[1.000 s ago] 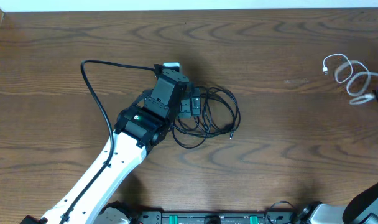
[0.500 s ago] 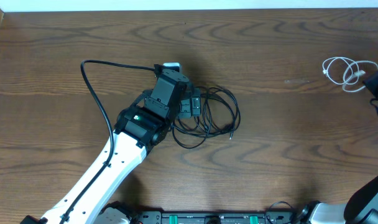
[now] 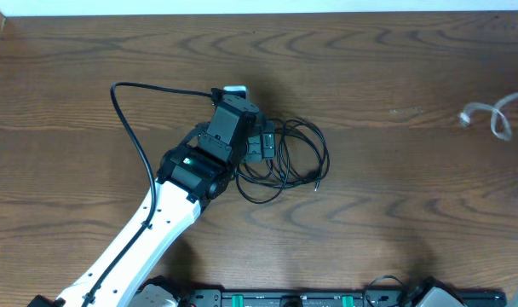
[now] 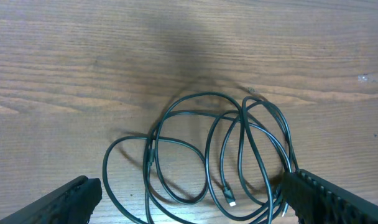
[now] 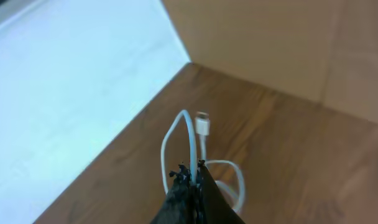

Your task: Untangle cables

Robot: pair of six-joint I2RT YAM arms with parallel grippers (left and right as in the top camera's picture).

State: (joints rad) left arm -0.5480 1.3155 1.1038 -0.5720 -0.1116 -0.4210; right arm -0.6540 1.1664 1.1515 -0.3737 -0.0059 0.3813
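My right gripper lowers to its left in the overhead view next, onto the bare tabletop below, clear of black cables, and releases the white cable (image 3: 497, 115).
Two long black cables (image 3: 289, 158) lie tangled in loops at the table's middle; they also show in the left wrist view (image 4: 223, 155). My left gripper (image 4: 189, 202) is open, its fingers spread wide over the near side of the loops; from overhead it sits at the tangle's left (image 3: 259, 145). The white cable (image 3: 497, 115) hangs blurred at the far right edge. In the right wrist view my right gripper (image 5: 191, 174) is shut on the white cable (image 5: 192, 140), whose loops and plug dangle above the table. The right gripper itself is out of the overhead view.
A thicker black wire (image 3: 135, 136) of the left arm arcs over the table at the left. A white wall (image 5: 64, 81) borders the table's far edge.
The right gripper has carried the white cable up and off to the right, leaving the overhead view. The left arm and the black tangle have not moved.
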